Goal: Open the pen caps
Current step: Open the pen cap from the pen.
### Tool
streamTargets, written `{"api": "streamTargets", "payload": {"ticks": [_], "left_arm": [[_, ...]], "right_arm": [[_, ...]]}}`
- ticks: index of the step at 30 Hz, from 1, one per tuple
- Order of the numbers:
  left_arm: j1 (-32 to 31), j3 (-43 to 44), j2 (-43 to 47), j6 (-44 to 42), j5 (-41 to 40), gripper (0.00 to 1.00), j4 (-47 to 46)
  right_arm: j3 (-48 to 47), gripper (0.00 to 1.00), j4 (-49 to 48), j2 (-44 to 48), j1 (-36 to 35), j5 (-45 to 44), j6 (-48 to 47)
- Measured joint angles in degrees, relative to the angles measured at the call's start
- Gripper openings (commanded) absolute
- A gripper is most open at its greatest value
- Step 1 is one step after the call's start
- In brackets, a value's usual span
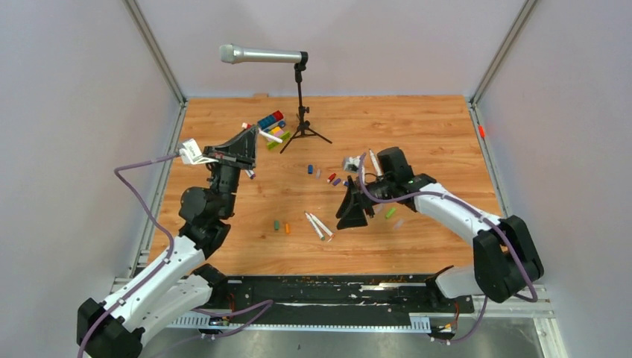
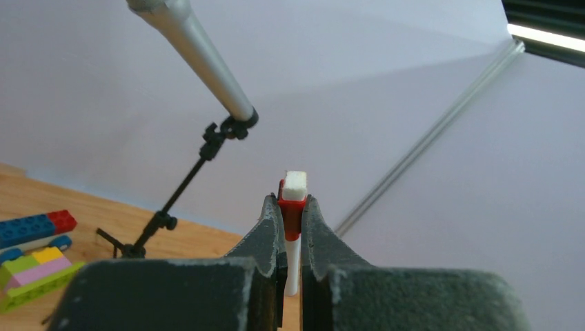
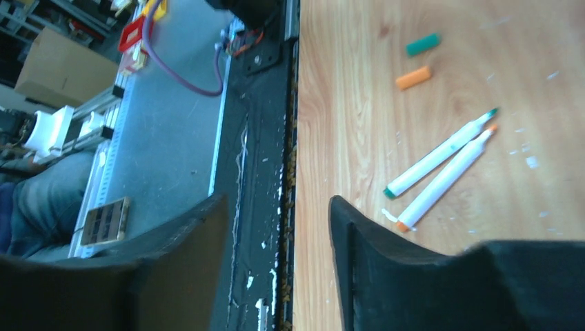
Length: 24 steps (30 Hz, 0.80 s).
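The left gripper moves down and back toward my base next. It goes to the bare wood below it between the orange cap and the pens, and releases the red part.
My left gripper [image 1: 249, 136] is raised at the back left and shut on a white pen with a red end [image 2: 293, 210]; the red part sits between the jaws. My right gripper [image 1: 353, 218] is open and empty, low over the table's middle; in the right wrist view [image 3: 277, 200] nothing sits between its jaws. Two uncapped white pens [image 1: 318, 225] lie side by side left of it, one green-ended [image 3: 441, 152] and one orange-ended [image 3: 445, 181]. A green cap [image 3: 422, 45] and an orange cap [image 3: 413, 77] lie beyond them. Blue, red and purple caps [image 1: 332, 177] lie mid-table.
A silver microphone [image 1: 261, 54] on a black stand [image 1: 302, 123] rises at the back centre. Multicoloured toy blocks [image 1: 271, 123] with more pens lie beside it. A green cap [image 1: 390, 212] lies right of my right gripper. The black rail [image 3: 259, 138] runs along the table's near edge.
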<state>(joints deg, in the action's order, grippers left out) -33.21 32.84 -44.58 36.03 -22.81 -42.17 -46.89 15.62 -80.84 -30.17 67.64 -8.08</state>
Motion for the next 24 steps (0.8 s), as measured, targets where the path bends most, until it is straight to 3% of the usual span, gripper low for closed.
{"api": "streamTargets", "payload": {"ticks": [3,7,13,24], "left_arm": [[0.00,-1.53,-0.07,3.37,6.43,0.00,0.50],[-0.04,-4.57,-4.15,9.44,16.94,0.00,-2.23],[-5.44,-7.34,-14.12,14.86,27.06,0.00,-6.88],[-17.33,-7.63,-28.33,17.29,28.37,0.00,-19.47]], "right_arm": [[-1.92,0.83,3.06,3.06,3.61,2.64,-5.49],[-1.95,0.86,5.62,7.26,6.23,5.51,-10.69],[-1.84,0.87,6.36,9.70,8.50,8.76,-12.96],[2.40,0.83,-6.95,9.57,9.94,8.28,1.92]]}}
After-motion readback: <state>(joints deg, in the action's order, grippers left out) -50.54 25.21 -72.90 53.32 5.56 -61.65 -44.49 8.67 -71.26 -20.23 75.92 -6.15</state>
